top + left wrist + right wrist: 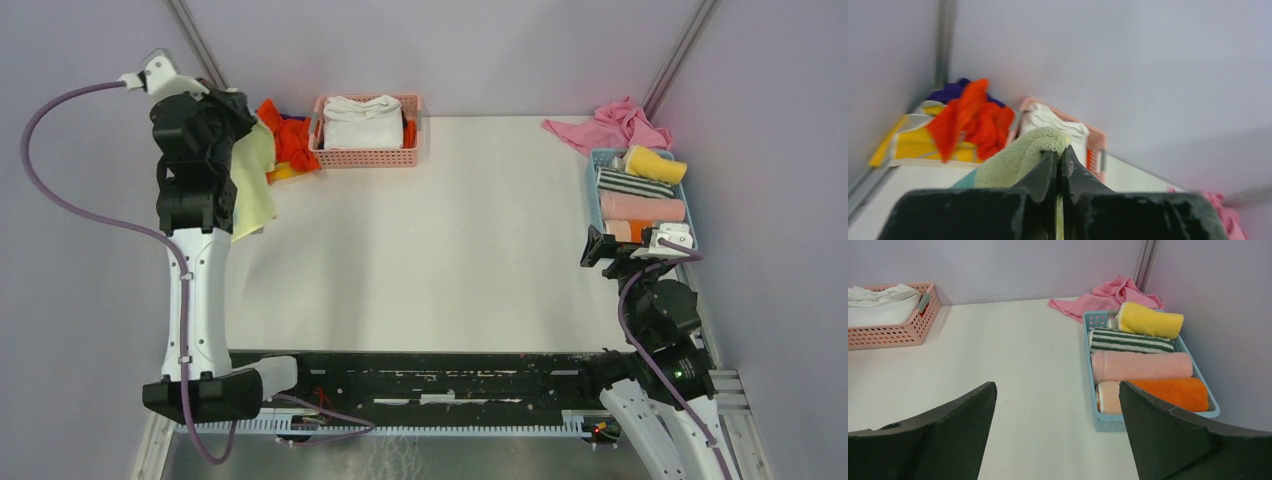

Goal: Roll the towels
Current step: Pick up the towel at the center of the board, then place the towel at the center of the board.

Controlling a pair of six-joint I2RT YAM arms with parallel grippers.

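I next lower my left gripper toward the right in the top view and release the pale yellow towel over the tabletop's bare middle, which has room to spread it.
My left gripper (1060, 152) is shut on a pale yellow towel with a teal edge (1013, 162). It holds the towel lifted at the far left, where it hangs beside the arm (254, 180). Behind it lies a pile of loose towels: orange-red (975, 120), yellow (923, 145) and purple (950, 91); the pile also shows from above (288, 140). My right gripper (1058, 390) is open and empty, high over the table left of the blue basket (1103, 422). That basket holds rolled towels: yellow (1149, 320), green-striped (1128, 340), pink (1140, 365), orange (1173, 392).
A pink basket (366, 156) with white cloths (362, 122) stands at the back, left of centre. A loose pink cloth (605, 128) lies in the back right corner behind the blue basket (593, 190). Walls close in the left, back and right sides.
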